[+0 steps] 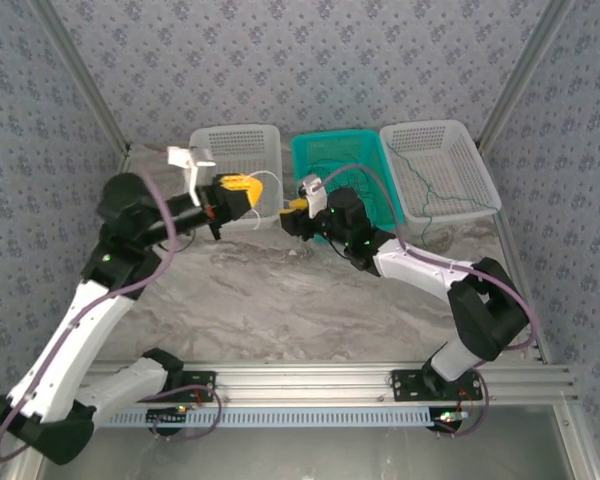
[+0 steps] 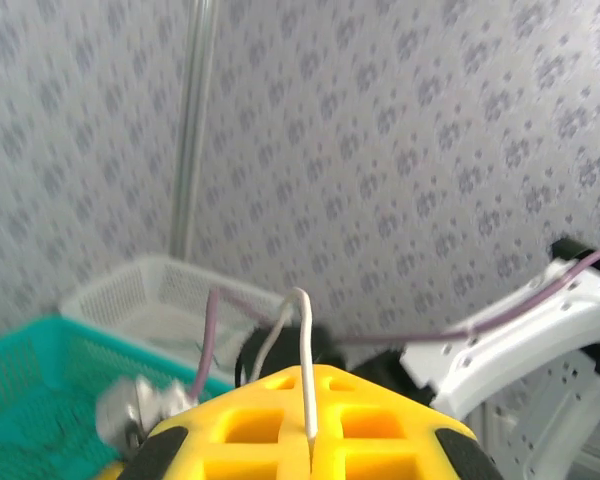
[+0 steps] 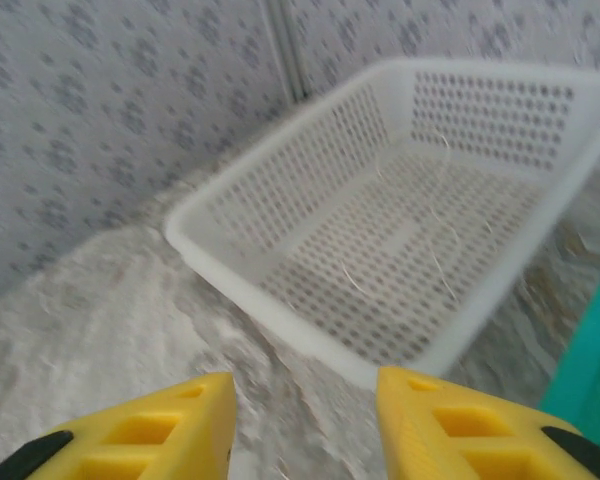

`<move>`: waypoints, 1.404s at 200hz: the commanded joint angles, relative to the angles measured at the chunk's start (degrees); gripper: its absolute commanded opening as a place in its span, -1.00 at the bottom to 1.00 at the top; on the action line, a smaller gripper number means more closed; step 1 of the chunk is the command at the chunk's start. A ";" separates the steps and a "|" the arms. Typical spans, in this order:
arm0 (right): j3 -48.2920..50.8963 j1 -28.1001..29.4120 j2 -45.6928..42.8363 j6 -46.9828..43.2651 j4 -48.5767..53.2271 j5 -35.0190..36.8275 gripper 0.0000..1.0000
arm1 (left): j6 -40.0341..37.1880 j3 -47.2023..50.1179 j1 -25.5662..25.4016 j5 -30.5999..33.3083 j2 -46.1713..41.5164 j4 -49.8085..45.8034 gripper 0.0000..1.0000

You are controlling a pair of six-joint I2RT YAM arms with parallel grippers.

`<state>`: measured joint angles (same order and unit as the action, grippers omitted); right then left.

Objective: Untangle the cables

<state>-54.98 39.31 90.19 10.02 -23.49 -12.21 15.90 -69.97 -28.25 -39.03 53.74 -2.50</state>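
Observation:
The white basket holding fine wire is outward and below. Next I should tip my left gripper down, lower it outward into that basket and release the cable.
My left gripper hangs over the front of the left white basket, shut on a whitish-grey cable that loops up out of the closed yellow jaws. In the top view that cable arcs to the right of the gripper. My right gripper is at the teal basket's left front corner, open above the marble with nothing between its fingers. Thin cables lie in the teal basket. A green cable lies in the right white basket and trails over its front rim.
The right wrist view faces the left white basket, where a fine whitish wire lies on the floor. Patterned walls and metal corner posts close in the back. The marble table spreads in front of the baskets.

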 commanded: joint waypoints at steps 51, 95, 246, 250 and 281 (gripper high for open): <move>8.20 -1.64 -1.42 3.13 -2.48 -0.09 -1.00 | -10.27 -9.15 2.13 27.57 -4.52 -7.76 -1.00; 10.53 -2.50 -7.92 3.69 -2.27 1.37 -1.00 | -9.73 -19.62 15.91 35.16 3.72 -16.96 -1.00; -22.76 -3.49 4.84 6.67 -0.25 -1.58 -1.00 | 4.42 -13.28 29.84 12.21 30.38 -11.21 -1.00; -24.27 -3.30 6.61 6.74 -0.20 -1.48 -1.00 | 4.19 -13.20 29.24 12.28 31.48 -11.21 -1.00; -33.52 -2.53 18.90 7.50 -0.34 -0.19 -1.00 | 2.95 -13.65 26.21 11.93 39.75 -11.91 -1.00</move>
<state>-83.37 36.40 100.82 18.37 -25.45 -12.51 20.38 -83.07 -0.03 -25.54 89.95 -14.96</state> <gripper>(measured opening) 0.062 0.043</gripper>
